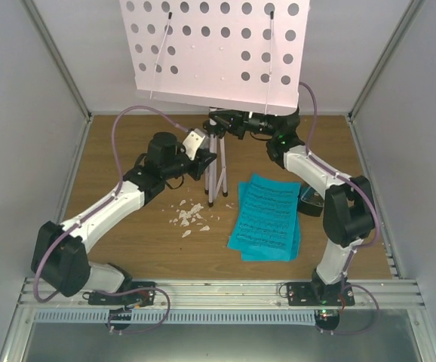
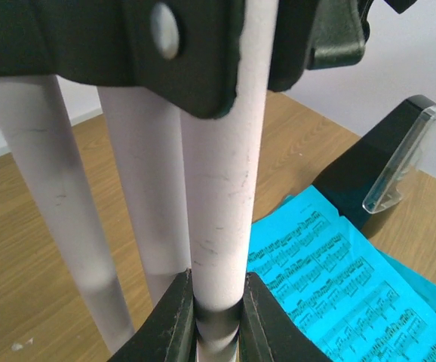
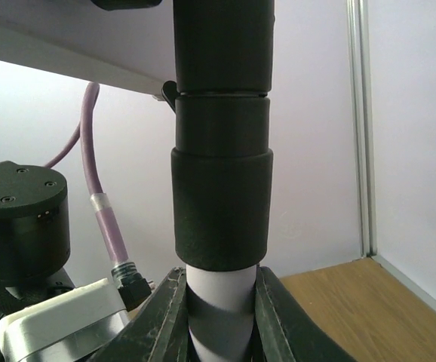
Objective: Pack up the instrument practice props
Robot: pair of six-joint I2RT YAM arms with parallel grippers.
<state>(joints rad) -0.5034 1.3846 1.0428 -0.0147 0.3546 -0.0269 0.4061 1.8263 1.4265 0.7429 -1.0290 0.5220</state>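
Next, my right gripper moves down and back, tilting the pole (image 3: pixel 222 309) down, and releases it, since the bare wood beside the sheets lies below the gripper.
The pale pink perforated music stand (image 1: pixel 218 53) stands at the back, its thin tripod legs (image 1: pixel 216 170) folded together. My left gripper (image 1: pixel 207 162) is shut on one pale leg (image 2: pixel 218 188), with the fingers (image 2: pixel 174 317) pressed on both sides. My right gripper (image 1: pixel 238 123) is shut on the stand's pole (image 3: pixel 222 309) just below a black collar (image 3: pixel 222 204). Bright blue music sheets (image 1: pixel 267 219) lie flat on the table and show in the left wrist view (image 2: pixel 339 286). The black pyramid metronome (image 2: pixel 384 166) stands beyond them, mostly hidden behind my right arm in the top view (image 1: pixel 308 202).
Small white scraps (image 1: pixel 189 217) lie on the wooden table (image 1: pixel 127 249) left of the sheets. Grey walls enclose the table on three sides. The left arm's wrist (image 3: pixel 22 226) is close beside my right gripper.
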